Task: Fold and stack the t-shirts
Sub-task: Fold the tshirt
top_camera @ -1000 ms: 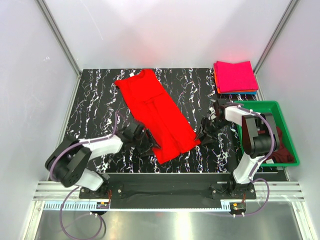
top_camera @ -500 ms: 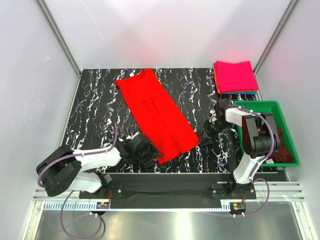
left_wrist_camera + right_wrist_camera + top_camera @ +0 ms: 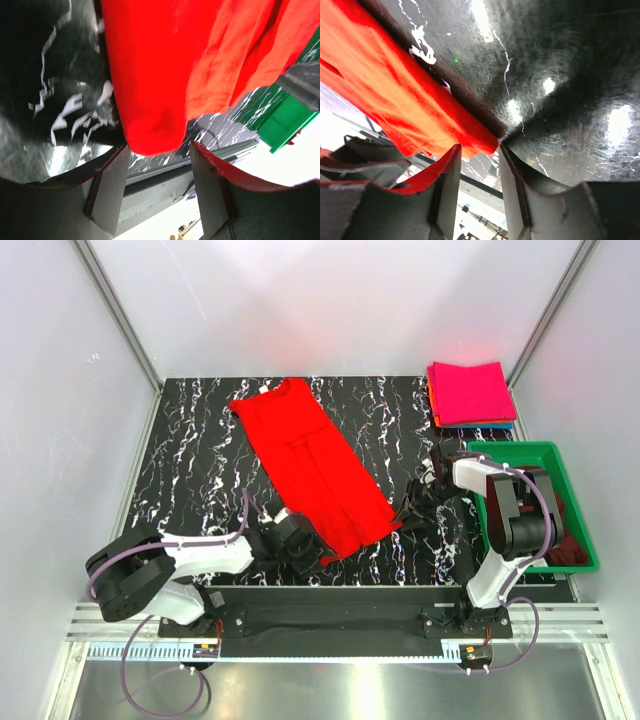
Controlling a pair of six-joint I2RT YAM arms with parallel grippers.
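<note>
The right gripper stays low at the hem corner next and draws its fingers together there, since the red tip already reaches between my open fingers.
The bright red t-shirt (image 3: 315, 465) lies folded lengthwise into a long strip, running diagonally from the far left to the near middle of the table. My left gripper (image 3: 308, 556) is open at its near hem corner. In the left wrist view that corner (image 3: 150, 100) hangs between the open fingertips of my left gripper (image 3: 157, 147). My right gripper (image 3: 407, 516) is open at the shirt's right hem corner. In the right wrist view that corner (image 3: 420, 105) reaches between the tips of my right gripper (image 3: 479, 148). The magenta-pink t-shirt (image 3: 470, 390) lies folded at the far right. The dark maroon t-shirt (image 3: 566, 545) lies in the bin.
The green plastic bin (image 3: 530, 452) stands at the right edge, close behind my right arm. The magenta-pink shirt tops a small stack with orange and blue folded cloth edges (image 3: 478, 424) under it. White walls enclose the black marbled table (image 3: 200, 460).
My left gripper has moved nearer and rightward, from beside the hem to the shirt's near corner. My right gripper has shifted slightly nearer at the right corner. The shirt lies as before.
</note>
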